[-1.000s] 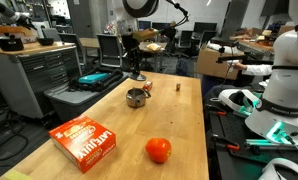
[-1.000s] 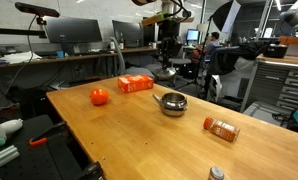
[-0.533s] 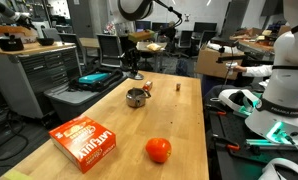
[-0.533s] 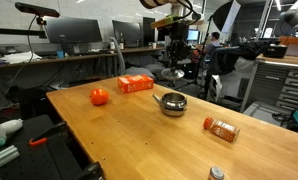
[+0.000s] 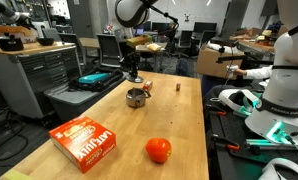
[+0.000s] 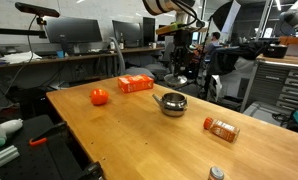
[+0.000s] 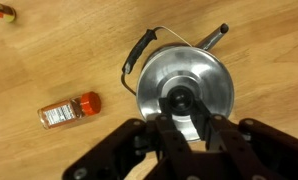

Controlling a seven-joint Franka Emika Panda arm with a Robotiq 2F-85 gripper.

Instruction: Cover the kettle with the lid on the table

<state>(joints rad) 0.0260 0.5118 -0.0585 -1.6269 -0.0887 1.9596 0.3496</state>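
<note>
The lid already hangs centred above, so my gripper moves straight down to the kettle's open top [image 6: 174, 98] below it next and releases the knob.
The kettle [image 5: 137, 97] is a small silver-grey pot standing mid-table; it also shows in an exterior view [image 6: 172, 103]. My gripper [image 5: 132, 72] hangs in the air above it, as the other exterior view shows too [image 6: 176, 70]. In the wrist view my gripper [image 7: 182, 115] is shut on the dark knob of the lid [image 7: 214, 85], a flat round silver disc. The lid hides most of the kettle below; only the kettle's dark handle [image 7: 139, 50] and a side piece [image 7: 219, 35] stick out past its rim.
An orange-red tomato [image 5: 158, 150] and an orange box [image 5: 86, 142] lie near the table's front. A spice bottle [image 7: 69, 110] lies beside the kettle and shows in an exterior view [image 6: 221, 128]. A tiny brown jar [image 5: 178, 86] sits farther back. Desks and monitors surround the table.
My gripper has carried the lid a little sideways, towards a spot over the kettle. The kettle and the other things have not moved.
</note>
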